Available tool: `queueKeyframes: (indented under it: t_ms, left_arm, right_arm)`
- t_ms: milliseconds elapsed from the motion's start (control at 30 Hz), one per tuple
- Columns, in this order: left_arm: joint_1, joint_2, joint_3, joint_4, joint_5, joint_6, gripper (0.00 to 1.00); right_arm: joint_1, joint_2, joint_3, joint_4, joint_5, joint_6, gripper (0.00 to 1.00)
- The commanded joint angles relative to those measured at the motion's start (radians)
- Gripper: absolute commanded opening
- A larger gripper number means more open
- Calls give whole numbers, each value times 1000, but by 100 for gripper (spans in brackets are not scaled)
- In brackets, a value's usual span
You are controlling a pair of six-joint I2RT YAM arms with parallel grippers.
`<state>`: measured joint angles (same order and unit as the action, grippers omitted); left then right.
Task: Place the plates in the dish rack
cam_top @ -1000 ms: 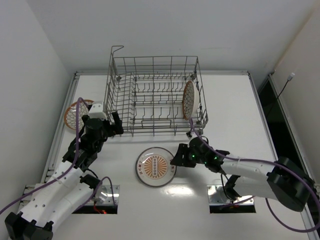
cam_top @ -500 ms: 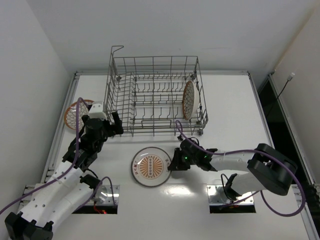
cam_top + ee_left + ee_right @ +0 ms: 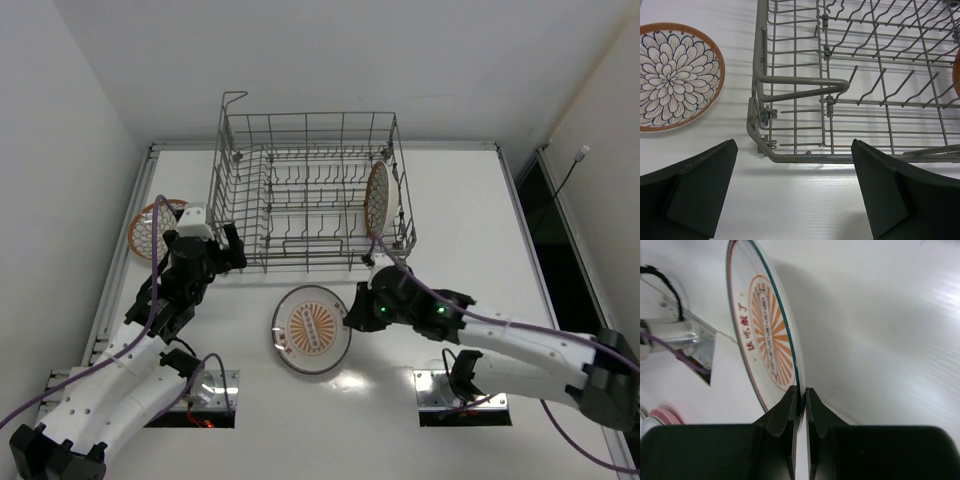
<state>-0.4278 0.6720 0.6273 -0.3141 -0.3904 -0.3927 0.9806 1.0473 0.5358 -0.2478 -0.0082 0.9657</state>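
The rack's wires beside the lattice-patterned plate [image 3: 377, 198] stand outward of my right gripper. It needs to lift outward next, then lower the sunburst plate into them and release it.
A white plate [image 3: 312, 328] with an orange sunburst centre is held off the table in front of the dish rack [image 3: 310, 265], its right edge tilted up. My right gripper [image 3: 352, 315] is shut on that rim; the right wrist view shows both fingers pinching the plate [image 3: 765, 325] at the gripper [image 3: 800, 392]. A lattice-patterned plate [image 3: 377, 198] stands upright in the rack's right end. A third patterned plate [image 3: 150, 228] [image 3: 675, 77] lies flat left of the rack. My left gripper [image 3: 228, 250] [image 3: 794, 172] hangs open over the table by the rack's [image 3: 840, 157] near left corner, holding nothing.
The grey wire rack has tall grid sides and rows of tines [image 3: 880, 85]. White walls close in the table on the left and at the back. Two arm base plates [image 3: 460, 390] sit at the near edge.
My right gripper has closed on the sunburst plate's right rim and tipped that edge up; the plate shifted slightly right. The left arm has not moved.
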Motion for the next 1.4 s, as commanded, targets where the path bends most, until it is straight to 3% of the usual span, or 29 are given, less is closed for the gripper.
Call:
queueKeyframes:
  t_ms: [0, 167, 400, 533, 733, 1200, 1367]
  left_arm:
    - [-9, -11, 29, 9, -15, 11, 99]
    - [-9, -11, 29, 9, -15, 11, 99]
    - [-9, -20, 29, 9, -15, 11, 99]
    - [-9, -20, 29, 9, -15, 2, 99]
    - [-9, -20, 29, 9, -15, 2, 99]
    - [-9, -20, 29, 0, -5, 2, 99]
    - [-9, -11, 29, 0, -5, 2, 99]
  right_arm:
    - [13, -189, 136, -249, 119, -68, 0]
    - [13, -237, 378, -488, 241, -160, 0]
    - [4, -121, 808, -747, 532, -278, 0]
    - [4, -8, 1080, -860, 799, -340, 0]
    - [-14, 265, 1386, -990, 1030, -387, 0]
    - [-177, 554, 1331, -755, 1062, -478, 0]
    - [-215, 661, 1417, -755, 1071, -501, 0]
